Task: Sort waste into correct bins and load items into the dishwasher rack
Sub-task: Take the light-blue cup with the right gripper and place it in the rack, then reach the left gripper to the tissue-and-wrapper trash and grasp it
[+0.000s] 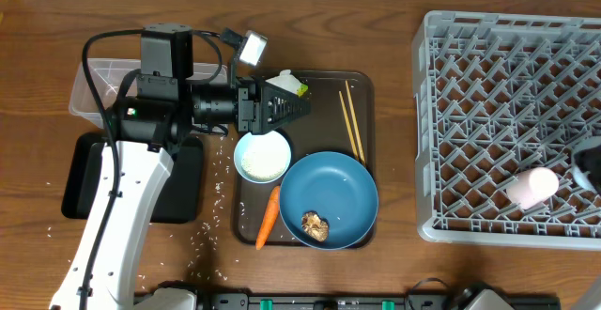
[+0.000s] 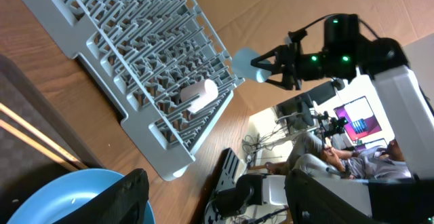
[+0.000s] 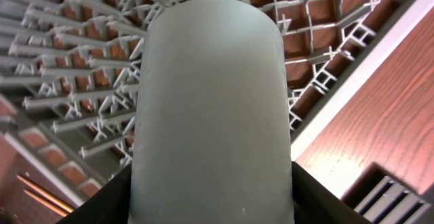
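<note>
Next, my right gripper lowers toward the rack's near corner and releases the light-blue cup on the rack's wires beside the pinkish cup. Those pegs stand empty.
My left gripper (image 1: 299, 106) is open and empty over the brown tray, just below the crumpled wrapper (image 1: 294, 84); its fingers are wide apart in the left wrist view (image 2: 224, 203). The white bowl (image 1: 262, 156), carrot (image 1: 268, 218), two chopsticks (image 1: 352, 122) and blue dish (image 1: 329, 200) lie on that tray. The brown scrap (image 1: 315, 224) lies in the dish. The pinkish cup (image 1: 532, 186) lies in the grey rack (image 1: 470, 85). My right gripper (image 3: 210, 210) is shut on the light-blue cup (image 3: 210, 115) above the rack's corner, which also shows in the left wrist view (image 2: 245, 62).
The clear tub (image 1: 99, 80) and the black tray (image 1: 80, 183) sit at the left, partly under my left arm. White crumbs are scattered on the table near the brown tray (image 1: 366, 89). My right arm sits at the rack's right edge (image 1: 588, 166).
</note>
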Motion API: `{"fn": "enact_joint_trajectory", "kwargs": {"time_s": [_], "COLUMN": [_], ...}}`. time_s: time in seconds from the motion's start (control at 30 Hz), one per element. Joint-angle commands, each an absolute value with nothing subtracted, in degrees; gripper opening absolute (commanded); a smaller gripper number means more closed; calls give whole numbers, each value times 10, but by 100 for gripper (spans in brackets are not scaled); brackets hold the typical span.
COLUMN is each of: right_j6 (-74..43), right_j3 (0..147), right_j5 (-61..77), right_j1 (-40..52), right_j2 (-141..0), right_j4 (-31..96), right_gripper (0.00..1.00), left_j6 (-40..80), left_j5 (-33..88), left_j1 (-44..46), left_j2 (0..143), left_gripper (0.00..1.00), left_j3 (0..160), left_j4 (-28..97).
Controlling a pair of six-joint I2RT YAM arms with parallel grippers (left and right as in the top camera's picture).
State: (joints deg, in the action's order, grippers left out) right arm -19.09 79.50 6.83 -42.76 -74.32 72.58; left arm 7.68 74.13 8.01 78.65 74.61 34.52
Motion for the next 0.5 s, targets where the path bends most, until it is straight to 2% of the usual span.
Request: {"fn": "enact_joint_trajectory", "kwargs": {"time_s": [0.0, 0.33, 0.47], "right_j6": [-208, -242, -242], "right_j3": [802, 802, 802], "right_j5": [106, 138, 140], "right_j1": [-461, -540, -554], "right_j2": [-773, -854, -890], "right_j4": [714, 691, 691], "right_gripper": [43, 41, 45], "left_j6": [78, 78, 78], "left_j5": [739, 739, 738], "left_j1": [77, 77, 77], "left_j2": [785, 785, 785], "left_gripper": [66, 66, 66], "left_j3": [752, 752, 752], "left_j4": [347, 358, 358]}}
